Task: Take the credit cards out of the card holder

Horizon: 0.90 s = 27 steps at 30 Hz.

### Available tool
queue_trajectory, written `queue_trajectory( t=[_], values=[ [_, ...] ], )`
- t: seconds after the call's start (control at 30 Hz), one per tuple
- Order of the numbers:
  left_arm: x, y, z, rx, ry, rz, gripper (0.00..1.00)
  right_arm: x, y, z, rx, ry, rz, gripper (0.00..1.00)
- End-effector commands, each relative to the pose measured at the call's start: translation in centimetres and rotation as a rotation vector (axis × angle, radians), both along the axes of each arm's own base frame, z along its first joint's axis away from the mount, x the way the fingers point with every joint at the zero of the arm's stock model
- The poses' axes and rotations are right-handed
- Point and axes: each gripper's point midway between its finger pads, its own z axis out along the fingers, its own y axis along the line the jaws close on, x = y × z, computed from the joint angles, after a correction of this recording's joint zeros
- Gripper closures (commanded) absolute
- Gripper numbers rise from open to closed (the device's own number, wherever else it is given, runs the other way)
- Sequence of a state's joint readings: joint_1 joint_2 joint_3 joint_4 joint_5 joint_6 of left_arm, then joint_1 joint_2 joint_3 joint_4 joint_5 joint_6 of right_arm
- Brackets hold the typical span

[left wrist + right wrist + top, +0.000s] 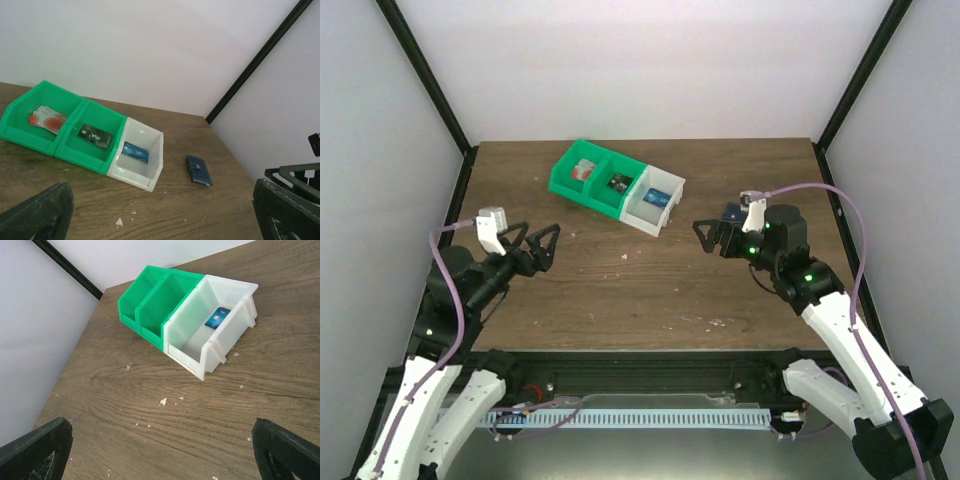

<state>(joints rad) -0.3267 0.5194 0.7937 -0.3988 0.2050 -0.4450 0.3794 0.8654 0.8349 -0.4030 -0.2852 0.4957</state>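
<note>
My right gripper's fingers are high above the table and left of the card holder (199,170) in the top view, so I need to move the gripper to the right in that view and down onto the card holder's edge farthest from the bins.
The navy card holder (199,170) lies closed on the wooden table, right of the bins. In the top view it (731,212) is partly hidden behind my right wrist. A red-and-white card (46,119) lies in the left green bin, a dark card (94,135) in the second green bin, and a blue card (135,152) in the white bin. The blue card also shows in the right wrist view (217,318). My left gripper (542,245) is open and empty at the table's left. My right gripper (710,238) is open and empty, high above the table, with its fingers left of the holder in the top view.
Two joined green bins (582,190) and a white bin (672,185) stand in a slanted row at the back centre. Small white crumbs (162,401) are scattered on the table. Black frame posts and white walls enclose the table.
</note>
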Motion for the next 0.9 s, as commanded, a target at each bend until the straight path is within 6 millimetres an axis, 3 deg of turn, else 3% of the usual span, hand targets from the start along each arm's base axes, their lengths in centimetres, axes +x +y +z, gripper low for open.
queue_trajectory(
  t=[0.0, 0.2, 0.33, 0.4, 0.53, 0.63, 0.77, 0.87],
  values=[
    [0.2, -0.3, -1.2, 0.009, 0.022, -0.014, 0.00, 0.5, -0.2, 1.1, 0.011, -0.031, -0.028, 0.00],
    [1.2, -1.0, -3.7, 0.053, 0.082, -0.040, 0.00, 3.3, -1.0, -0.5, -0.046, -0.020, -0.125, 0.00],
    [1.9, -0.9, -5.1, 0.090, 0.121, -0.027, 0.00, 6.6, -3.9, -2.6, -0.176, 0.011, -0.328, 0.01],
    [2.0, -0.2, -5.0, 0.113, 0.113, 0.008, 0.00, 7.9, -5.1, -4.0, -0.241, 0.030, -0.410, 0.00],
    [1.8, 1.3, -4.3, 0.117, 0.021, 0.085, 0.01, 11.0, -5.6, -6.8, -0.348, 0.057, -0.409, 0.01],
    [1.3, 1.5, -4.5, 0.115, -0.021, 0.092, 0.01, 13.0, -6.1, -9.3, -0.397, 0.120, -0.389, 0.15],
    [1.2, 1.8, -4.9, 0.141, -0.010, 0.098, 0.02, 14.5, -7.9, -12.3, -0.401, 0.183, -0.398, 0.46],
    [1.2, 1.8, -5.1, 0.146, 0.002, 0.097, 0.03, 15.2, -9.4, -13.9, -0.340, 0.220, -0.395, 0.55]
  ],
)
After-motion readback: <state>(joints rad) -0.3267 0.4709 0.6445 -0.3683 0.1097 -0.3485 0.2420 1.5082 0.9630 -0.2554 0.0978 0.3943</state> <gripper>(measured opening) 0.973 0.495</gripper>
